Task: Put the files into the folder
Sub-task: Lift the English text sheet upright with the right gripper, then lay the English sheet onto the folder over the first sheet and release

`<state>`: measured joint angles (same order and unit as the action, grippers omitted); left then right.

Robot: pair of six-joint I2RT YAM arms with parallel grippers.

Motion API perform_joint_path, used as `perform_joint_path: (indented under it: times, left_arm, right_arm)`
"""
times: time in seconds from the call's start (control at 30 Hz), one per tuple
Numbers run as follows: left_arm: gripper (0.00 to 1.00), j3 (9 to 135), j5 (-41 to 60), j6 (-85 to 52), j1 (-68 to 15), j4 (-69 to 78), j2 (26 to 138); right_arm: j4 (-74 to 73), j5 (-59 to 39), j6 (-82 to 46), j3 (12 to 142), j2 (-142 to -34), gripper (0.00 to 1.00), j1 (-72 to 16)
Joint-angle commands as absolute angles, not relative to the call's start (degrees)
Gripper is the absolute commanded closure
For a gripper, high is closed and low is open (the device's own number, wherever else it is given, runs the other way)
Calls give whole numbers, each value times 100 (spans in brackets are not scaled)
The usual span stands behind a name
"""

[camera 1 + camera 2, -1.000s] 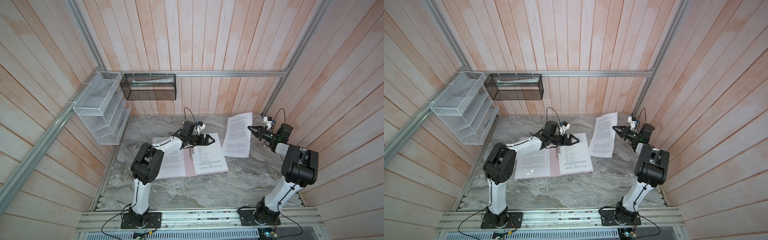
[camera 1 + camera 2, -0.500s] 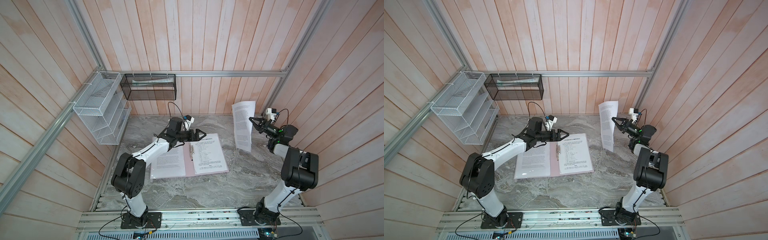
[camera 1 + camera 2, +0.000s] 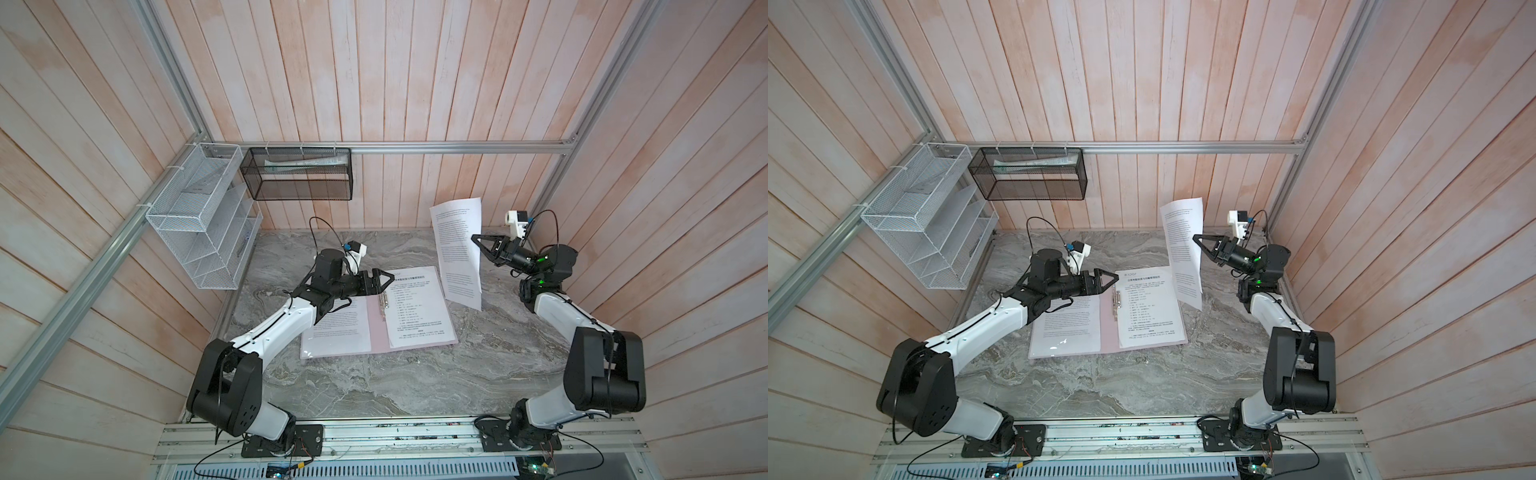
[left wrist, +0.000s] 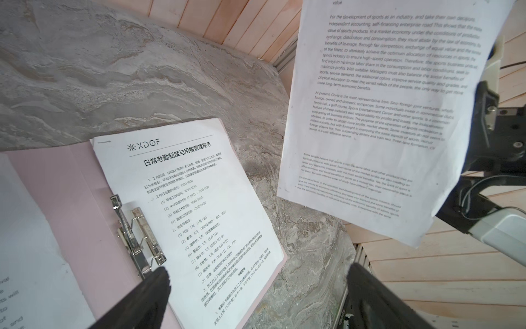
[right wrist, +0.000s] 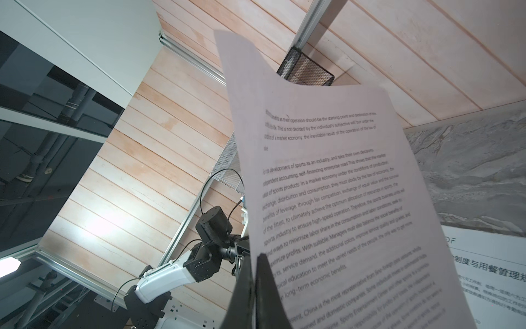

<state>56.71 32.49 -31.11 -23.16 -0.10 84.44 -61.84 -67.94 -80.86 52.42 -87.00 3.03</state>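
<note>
The hanging sheet tips flat over the bold-headed file (image 3: 417, 310) (image 5: 495, 277) below next, as my right gripper descends toward the table to the right of the folder to release the sheet's edge.
The pale pink folder (image 3: 376, 332) (image 3: 1108, 332) (image 4: 71, 182) lies open on the marble table, its metal clip bar (image 4: 136, 233) along the spine. One of the files (image 3: 415, 307) (image 3: 1148, 307) (image 4: 193, 199), with a bold heading, rests on the folder's right half; another sheet (image 3: 338, 328) lies on the left half. My right gripper (image 3: 473, 237) (image 3: 1195, 237) (image 5: 254, 257) is shut on the edge of a third sheet (image 3: 457, 249) (image 3: 1183, 249) (image 4: 384, 114) (image 5: 341, 199), which hangs upright above the table, right of the folder. My left gripper (image 3: 390, 280) (image 3: 1111, 280) (image 4: 257, 272) is open and empty, above the folder's spine at its far end.
A white wire rack (image 3: 199, 224) hangs on the left wall. A black mesh basket (image 3: 299, 174) with rolled papers hangs on the back wall. Wooden walls close in the marble table (image 3: 395, 382) on three sides.
My right gripper lifted its sheet from a flat slant to hanging upright and moved a little toward the folder. My left arm drew back leftward, its gripper still open.
</note>
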Motion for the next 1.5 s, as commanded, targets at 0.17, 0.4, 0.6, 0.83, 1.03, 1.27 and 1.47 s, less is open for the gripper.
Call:
perform_joint_path:
  times: [0.17,0.4,0.6,0.83,1.03,1.27,1.47]
  left_arm:
    - [2,5279,3042,-3160,-2260,213,8167]
    - [1,5150,3032,-3129,-2217,282,8190]
    - [1,5039,3046,-3164,-2206,367,8242]
    - [2,5036,3023,-3156,-2189,366,8301]
    - [2,5001,3050,-3221,-2189,431,8410]
    - [2,4993,3015,-3190,-2193,396,8395]
    - [2,4983,3076,-3226,-2188,465,8477]
  right_arm:
    - [-4521,-6667,-6896,4749,-8801,100,193]
    - [-2739,-6346,-5438,5054,-9802,100,179]
    - [-2942,-5798,-5539,4920,-10424,100,64]
    - [-3792,-5371,-6092,4465,-10576,100,102]
    - [-4606,-4756,-6800,4103,-10532,100,145]
    - [-5018,-4325,-7203,3654,-10495,100,271]
    - [-5344,-3961,-7425,3172,-10348,100,360]
